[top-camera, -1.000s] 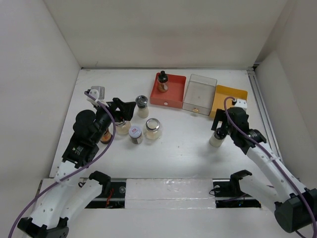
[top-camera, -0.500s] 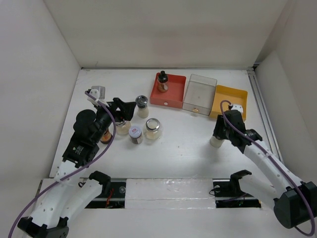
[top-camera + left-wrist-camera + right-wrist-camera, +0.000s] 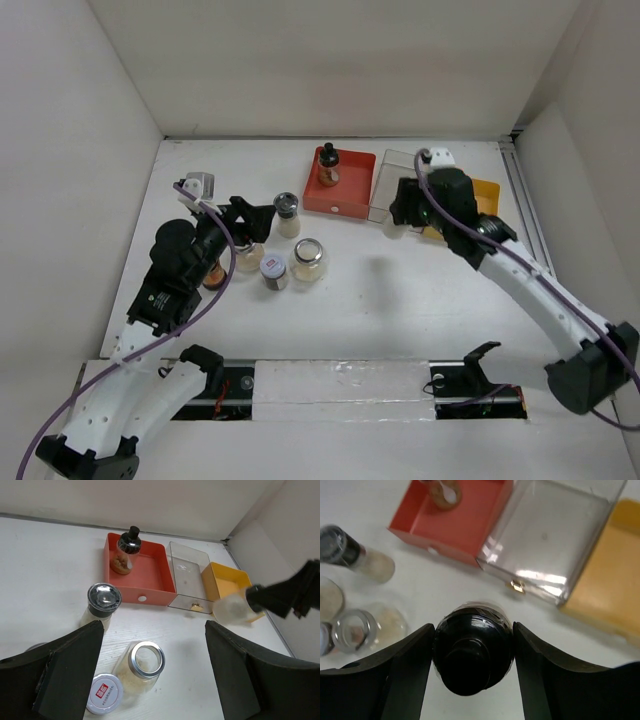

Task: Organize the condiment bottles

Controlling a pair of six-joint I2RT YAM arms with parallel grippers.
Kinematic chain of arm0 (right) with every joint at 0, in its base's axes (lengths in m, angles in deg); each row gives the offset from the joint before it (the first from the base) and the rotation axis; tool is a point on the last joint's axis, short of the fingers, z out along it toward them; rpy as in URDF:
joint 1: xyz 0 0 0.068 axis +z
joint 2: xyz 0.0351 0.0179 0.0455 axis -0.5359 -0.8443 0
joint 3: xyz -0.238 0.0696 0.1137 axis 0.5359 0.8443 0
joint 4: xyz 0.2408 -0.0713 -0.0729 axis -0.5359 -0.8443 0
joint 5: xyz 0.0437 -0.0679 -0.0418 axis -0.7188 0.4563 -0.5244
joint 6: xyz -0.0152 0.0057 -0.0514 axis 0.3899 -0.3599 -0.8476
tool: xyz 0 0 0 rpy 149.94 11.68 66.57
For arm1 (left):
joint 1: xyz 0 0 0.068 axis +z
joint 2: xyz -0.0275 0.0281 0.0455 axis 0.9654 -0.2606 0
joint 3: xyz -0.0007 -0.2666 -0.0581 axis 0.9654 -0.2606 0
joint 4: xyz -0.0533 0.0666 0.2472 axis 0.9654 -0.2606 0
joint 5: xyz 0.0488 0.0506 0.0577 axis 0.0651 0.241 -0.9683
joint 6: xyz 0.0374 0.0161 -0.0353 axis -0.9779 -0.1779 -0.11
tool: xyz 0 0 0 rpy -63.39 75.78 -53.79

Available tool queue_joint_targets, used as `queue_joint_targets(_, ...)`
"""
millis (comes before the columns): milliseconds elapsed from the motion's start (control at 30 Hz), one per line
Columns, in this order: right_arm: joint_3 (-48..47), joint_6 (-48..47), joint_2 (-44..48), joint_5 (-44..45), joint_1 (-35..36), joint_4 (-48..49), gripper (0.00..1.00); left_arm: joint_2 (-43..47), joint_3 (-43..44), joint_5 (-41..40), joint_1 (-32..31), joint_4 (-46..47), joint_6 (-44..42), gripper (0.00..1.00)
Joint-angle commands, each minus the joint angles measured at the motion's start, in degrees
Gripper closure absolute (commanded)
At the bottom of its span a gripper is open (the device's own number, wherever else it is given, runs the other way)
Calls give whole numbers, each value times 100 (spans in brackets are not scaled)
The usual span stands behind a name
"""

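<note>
I will swing my right gripper outward over the red tray next. Then I will lower the pale bottle and let go of it beside the other black-capped bottle (image 3: 354,175) (image 3: 475,511), where the bottom of the red tray is empty.
My right gripper (image 3: 400,210) is shut on a pale bottle with a black cap (image 3: 472,650) and holds it in the air by the front of the clear tray (image 3: 404,190). The bottle also shows in the left wrist view (image 3: 232,609). My left gripper (image 3: 255,222) is open and empty above a group of bottles: a black-capped shaker (image 3: 287,213), a silver-lidded jar (image 3: 308,258), a white-capped jar (image 3: 272,271), a pale jar (image 3: 248,257) and a dark bottle (image 3: 212,272). One black-capped bottle (image 3: 327,165) stands in the red tray (image 3: 350,190).
The yellow tray (image 3: 478,190) sits right of the clear tray, partly hidden by my right arm. Walls close the table on the left, back and right.
My right gripper has lifted the pale bottle off the table and carried it back and to the left, up to the clear tray's front. The left arm has not moved.
</note>
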Motion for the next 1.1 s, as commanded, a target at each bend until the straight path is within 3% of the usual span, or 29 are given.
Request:
queue_joint_targets(0, -1024, -504, -1164, -263, -28, 1586, 48, -30, -4, 82, 12, 295, 41, 22)
queue_joint_targets(200, -2635, -900, -3039, -632, -273, 2377, 49, 22, -4, 82, 12, 295, 41, 22)
queue_joint_targets(333, -4013, -961, -4252, -1062, -467, 2378, 49, 22, -4, 82, 12, 243, -12, 22)
queue_joint_targets(467, -4796, -961, -5288, -1063, -573, 2317, 50, 22, -4, 29, 12, 243, -12, 22)
queue_joint_targets(833, -5915, -1137, -6600, -756, -625, 1930, 50, -92, -4, 29, 12, 243, -12, 22)
queue_joint_targets(1067, -5801, -1190, -6532, -641, -625, 1657, 25, -145, -4, 82, 12, 243, -12, 20)
